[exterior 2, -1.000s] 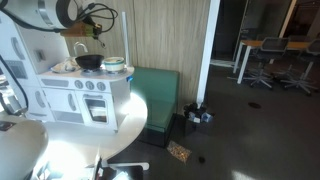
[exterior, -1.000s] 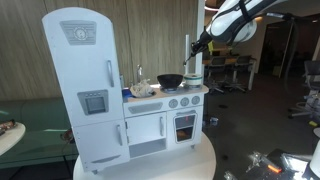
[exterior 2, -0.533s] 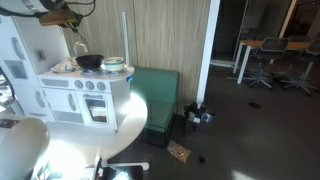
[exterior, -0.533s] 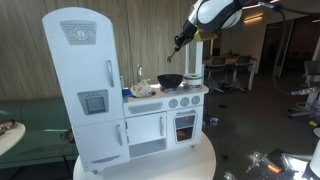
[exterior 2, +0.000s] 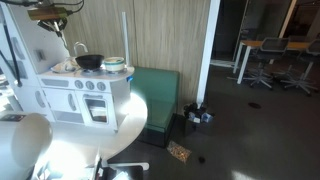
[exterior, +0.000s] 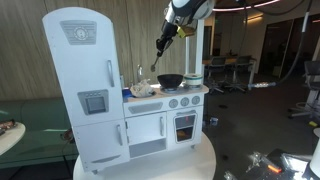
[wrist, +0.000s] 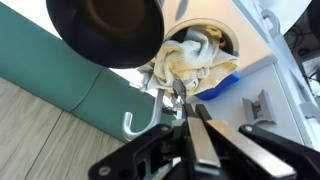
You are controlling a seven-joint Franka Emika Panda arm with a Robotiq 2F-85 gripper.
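My gripper should next go down beside the black pot (exterior: 170,80) to the cloth-filled sink (exterior: 142,89) and let go of the utensil, because that sink is below my gripper, toward the fridge.
My gripper (exterior: 163,38) hangs high above the toy kitchen's counter, over the black pot (exterior: 170,80) and the sink. It is shut on a thin silver spoon (exterior: 156,58) that points down. In the wrist view the shut fingers (wrist: 184,108) hold the utensil's tip over the crumpled cloth, beside the silver toy faucet (wrist: 150,110). The black pot (wrist: 105,30) is at the top, and a crumpled cream cloth (wrist: 195,55) fills the sink beside a blue piece (wrist: 220,82). In an exterior view the gripper (exterior 2: 55,14) is at the top left, above the pot (exterior 2: 90,61).
The white toy kitchen with its tall fridge (exterior: 85,90) stands on a round white table (exterior: 200,160). A teal-rimmed bowl (exterior 2: 114,66) sits beside the pot. A green bench (exterior 2: 160,95) stands by the wooden wall. Office chairs (exterior 2: 262,60) stand beyond.
The arm has swung from the stove end of the kitchen toward the fridge and risen. It carries the utensil from beside the pot to above the sink.
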